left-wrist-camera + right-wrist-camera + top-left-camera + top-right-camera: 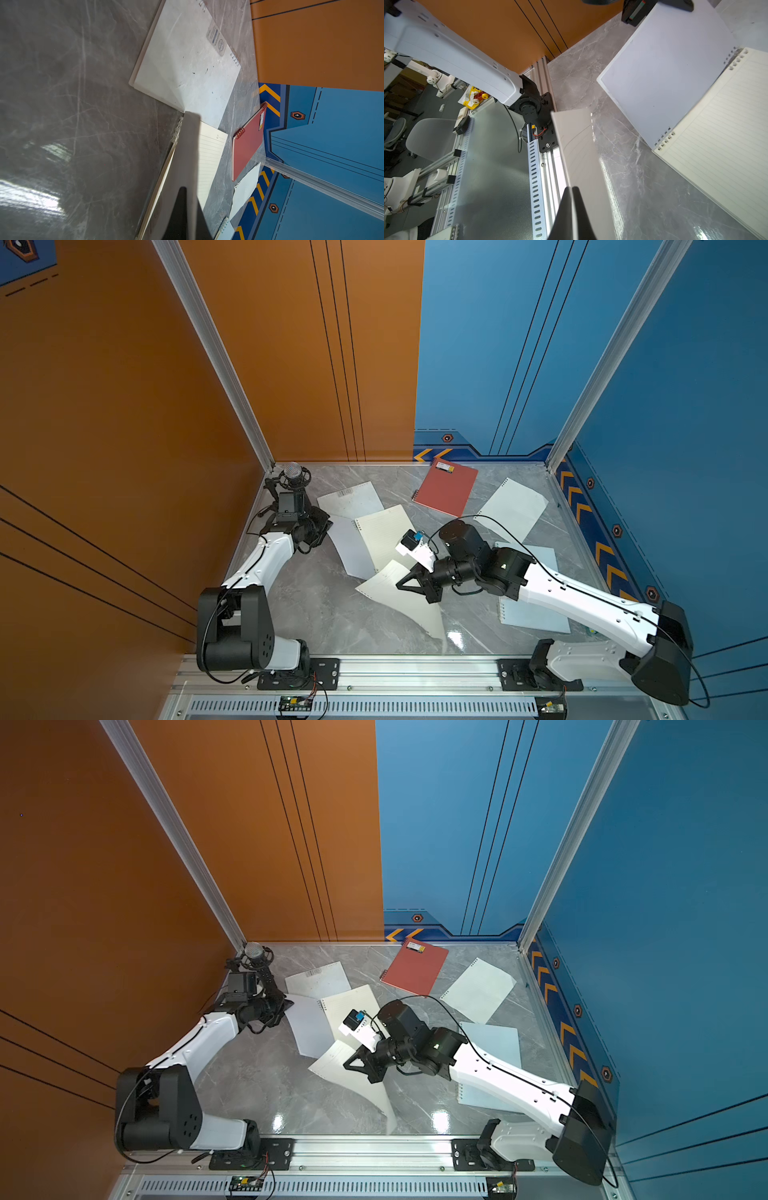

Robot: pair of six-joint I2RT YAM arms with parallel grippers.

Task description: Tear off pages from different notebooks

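I will next carry the loose cream page (409, 612) outward with my right gripper to the spot over the second loose page (512, 510), lower it and release it there, because that spot already holds a torn sheet.
My left gripper (329, 526) (184, 191) is shut on the frosted cover (352, 549) (188, 149) of an open notebook (386, 537), whose lined sheet lies bare (720, 133). My right gripper (400, 585) (572, 189) is shut on a loose cream page (409, 612) (579, 145), which curls off the table towards the front rail. Another frosted notebook (351, 499) (187, 62) lies behind the open one. Near the back wall rests a red notebook (448, 487) (246, 147). A second loose page (513, 508) sits at the back right. Both top views show all of this, including the held page (332, 1067).
A pale blue notebook (536, 616) lies under my right arm at the right. A microphone on a stand (293, 473) occupies the back left corner. Orange and blue walls close in the marble table (316, 614); an aluminium rail (415, 668) runs along its front.
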